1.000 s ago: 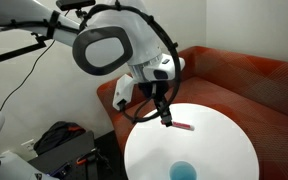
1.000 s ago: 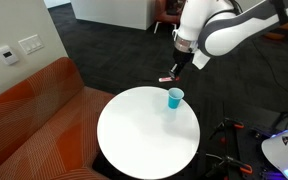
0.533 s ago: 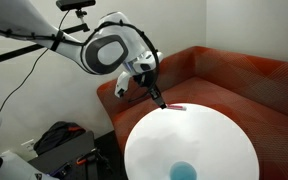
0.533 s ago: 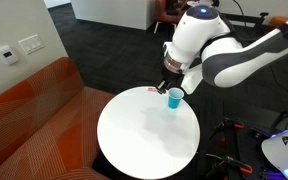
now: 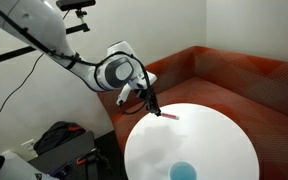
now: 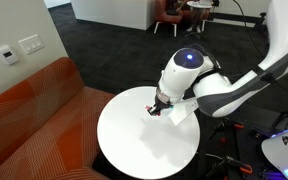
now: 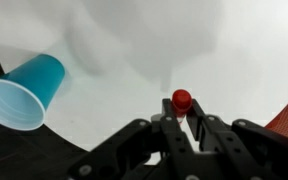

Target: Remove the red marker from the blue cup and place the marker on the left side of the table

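The robot's gripper will next move the red marker (image 5: 170, 114) outward and down onto an empty part of the table, then open there.
My gripper (image 7: 182, 128) is shut on the red marker (image 7: 182, 100), whose round red end shows between the fingers. In an exterior view the gripper (image 5: 151, 104) holds the marker (image 5: 170, 114) over the middle of the white table (image 5: 219, 140). The marker does not touch the top. The blue cup (image 5: 184, 171) stands empty near the rim. In the wrist view the cup (image 7: 24, 90) is at the left, apart from the gripper. In the other exterior view the arm hides the cup, and the gripper (image 6: 159, 107) is over the table (image 6: 129, 145).
A red-orange sofa (image 5: 234, 78) curves round the table's far side and shows in both exterior views (image 6: 29, 115). A dark bag and equipment (image 5: 62, 145) sit on a dark stand by the table. The robot's white arm (image 6: 199, 85) reaches over the table.
The arm has come down and moved across the table away from the cup, carrying the marker. The gripper is now above the middle of the table.
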`<state>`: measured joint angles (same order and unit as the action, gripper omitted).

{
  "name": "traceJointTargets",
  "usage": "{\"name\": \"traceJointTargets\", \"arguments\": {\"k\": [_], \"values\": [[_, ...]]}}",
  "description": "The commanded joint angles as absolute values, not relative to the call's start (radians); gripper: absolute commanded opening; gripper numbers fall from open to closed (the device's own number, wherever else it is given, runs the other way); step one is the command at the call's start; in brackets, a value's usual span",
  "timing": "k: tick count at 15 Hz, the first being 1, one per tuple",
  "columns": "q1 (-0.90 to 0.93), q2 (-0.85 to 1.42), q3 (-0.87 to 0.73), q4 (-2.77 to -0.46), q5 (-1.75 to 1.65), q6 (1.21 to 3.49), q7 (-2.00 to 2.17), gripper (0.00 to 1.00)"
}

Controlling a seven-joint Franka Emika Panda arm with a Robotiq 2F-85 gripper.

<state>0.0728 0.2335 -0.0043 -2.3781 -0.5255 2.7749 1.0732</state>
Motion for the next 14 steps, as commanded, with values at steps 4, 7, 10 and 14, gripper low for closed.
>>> {"name": "traceJointTargets", "arguments": {"k": [4, 7, 10, 14], "values": [[0.184, 0.412, -0.064, -2.234, -0.487, 2.75, 1.157, 0.05], [0.249, 0.511, -0.112, -2.145, -0.452, 2.718, 1.169, 0.05], [0.312, 0.604, -0.157, -2.054, -0.412, 2.668, 1.179, 0.05], [0.363, 0.712, -0.184, -1.943, -0.366, 2.603, 1.203, 0.05]]}}
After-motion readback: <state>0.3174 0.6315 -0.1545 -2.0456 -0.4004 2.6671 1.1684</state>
